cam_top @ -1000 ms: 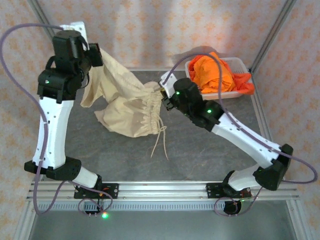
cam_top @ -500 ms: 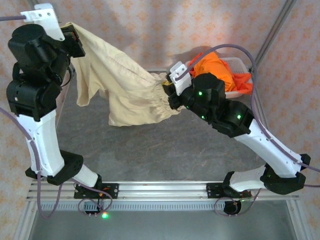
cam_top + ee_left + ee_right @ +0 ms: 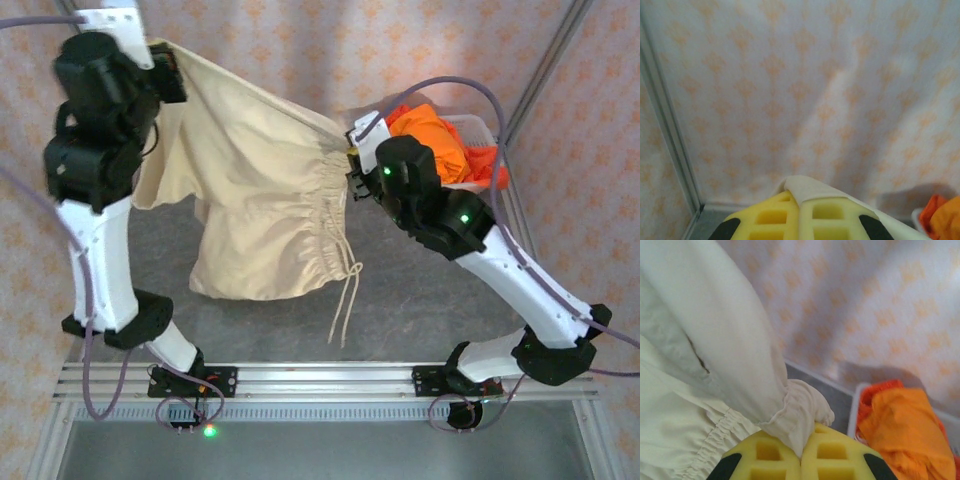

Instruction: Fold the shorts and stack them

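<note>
The shorts are hanging in midair, so my right gripper will lower their waistband end to the grey table beside the basket and then let that end go.
The beige shorts (image 3: 262,200) hang stretched in the air between both arms, above the grey table (image 3: 420,300). My left gripper (image 3: 172,72) at the upper left is shut on one corner of the cloth (image 3: 815,189), pinched between its yellow pads (image 3: 832,215). My right gripper (image 3: 350,152) is shut on the gathered waistband end (image 3: 800,412), next to the basket. The waistband runs down the right side and its white drawstring (image 3: 347,290) dangles toward the table. Orange shorts (image 3: 430,140) lie heaped in the basket, also seen as orange cloth (image 3: 900,425) in the right wrist view.
A white mesh basket (image 3: 483,125) stands at the back right corner of the table. Patterned curtain walls (image 3: 790,75) and metal frame posts (image 3: 545,60) close in the back and sides. The arm bases sit on a rail (image 3: 330,380) at the near edge.
The left arm has risen and both grippers have pulled the beige shorts up off the table and spread them wider. The drawstring now hangs free.
</note>
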### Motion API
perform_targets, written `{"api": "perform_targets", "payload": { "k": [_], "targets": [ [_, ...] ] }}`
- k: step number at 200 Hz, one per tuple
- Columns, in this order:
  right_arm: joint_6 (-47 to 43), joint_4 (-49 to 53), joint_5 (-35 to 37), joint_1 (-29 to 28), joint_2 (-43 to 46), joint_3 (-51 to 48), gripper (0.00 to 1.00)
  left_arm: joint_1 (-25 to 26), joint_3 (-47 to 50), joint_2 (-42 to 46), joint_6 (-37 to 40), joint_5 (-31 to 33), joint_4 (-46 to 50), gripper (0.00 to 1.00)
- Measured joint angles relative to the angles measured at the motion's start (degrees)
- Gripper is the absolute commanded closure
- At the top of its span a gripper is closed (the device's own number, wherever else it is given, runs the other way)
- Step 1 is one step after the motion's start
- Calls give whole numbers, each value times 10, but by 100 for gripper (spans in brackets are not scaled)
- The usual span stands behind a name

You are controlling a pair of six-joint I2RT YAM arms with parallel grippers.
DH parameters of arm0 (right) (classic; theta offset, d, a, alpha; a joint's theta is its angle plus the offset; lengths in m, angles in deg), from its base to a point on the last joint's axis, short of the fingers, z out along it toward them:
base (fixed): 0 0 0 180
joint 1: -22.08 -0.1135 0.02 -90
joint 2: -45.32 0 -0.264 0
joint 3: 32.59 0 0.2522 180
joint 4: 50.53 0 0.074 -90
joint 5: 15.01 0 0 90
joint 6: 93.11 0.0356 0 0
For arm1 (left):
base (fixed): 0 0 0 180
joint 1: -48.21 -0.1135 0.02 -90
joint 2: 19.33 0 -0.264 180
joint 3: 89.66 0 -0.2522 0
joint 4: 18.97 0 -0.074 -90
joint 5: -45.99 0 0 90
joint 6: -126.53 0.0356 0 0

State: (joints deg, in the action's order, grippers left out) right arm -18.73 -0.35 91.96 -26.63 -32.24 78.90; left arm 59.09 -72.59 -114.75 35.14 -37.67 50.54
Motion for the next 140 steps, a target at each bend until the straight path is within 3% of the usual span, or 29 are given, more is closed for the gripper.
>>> {"api": "perform_targets", "payload": {
  "k": [34, 67, 86, 96, 110, 129, 140],
  "targets": [
    [32, -9, -13, 81, -41, -91, 100, 0, 72, -97, 0, -14, -16, 100],
    [66, -30, -33, 139, -116, -137, 100, 0, 88, -230, -4, -28, -52, 90],
    [85, -41, -42, 165, -164, -137, 100, 0, 72, -310, -16, -33, -75, 74],
    [94, -43, -48, 178, -193, -129, 95, 0, 45, -354, -19, -36, -78, 59],
    [104, -37, -52, 194, -242, -92, 93, 0, -3, -407, -28, -42, -81, 51],
    [118, -18, -56, 210, -315, -5, 85, 0, -13, -425, -36, -47, -83, 39],
    [126, -2, -59, 217, -351, 54, 75, 0, -13, -419, -48, -47, -82, 31]
  ]
}}
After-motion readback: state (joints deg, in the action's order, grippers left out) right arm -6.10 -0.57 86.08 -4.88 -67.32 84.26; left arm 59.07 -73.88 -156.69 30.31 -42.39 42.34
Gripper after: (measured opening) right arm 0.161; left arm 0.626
